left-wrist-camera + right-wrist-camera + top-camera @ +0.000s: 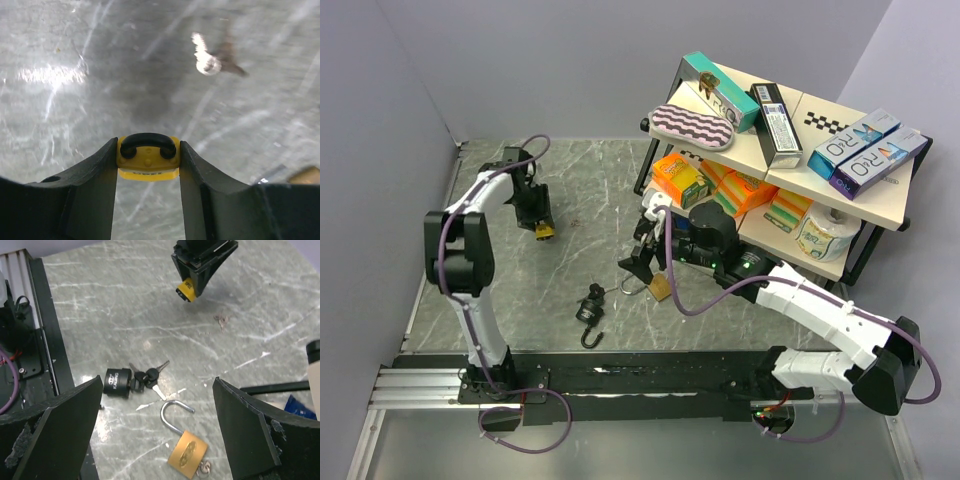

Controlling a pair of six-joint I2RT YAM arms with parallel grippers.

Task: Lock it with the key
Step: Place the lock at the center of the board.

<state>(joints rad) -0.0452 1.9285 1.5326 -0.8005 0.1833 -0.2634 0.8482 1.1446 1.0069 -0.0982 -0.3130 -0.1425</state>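
The small yellow padlock still hangs above the table, so my left gripper will lower toward the bare marble beside the small silver keys next and let go of the padlock there.
A brass padlock (187,452) lies on the marble table with its silver shackle (175,414) swung open and a key (204,469) in its base. It also shows in the top view (660,288). My right gripper (157,405) is open and empty, hovering above it (642,262). A black padlock (117,381) with a bunch of keys (150,377) lies just left of it (589,310). My left gripper (148,145) is shut on a small yellow padlock (148,161) with a black shackle, held above the table at the back left (544,229).
A two-tier shelf rack (790,170) with boxes, sponges and a paper roll stands at the back right, close to the right arm. A small set of shiny keys (207,62) lies on the table. A black rail (620,375) runs along the front edge.
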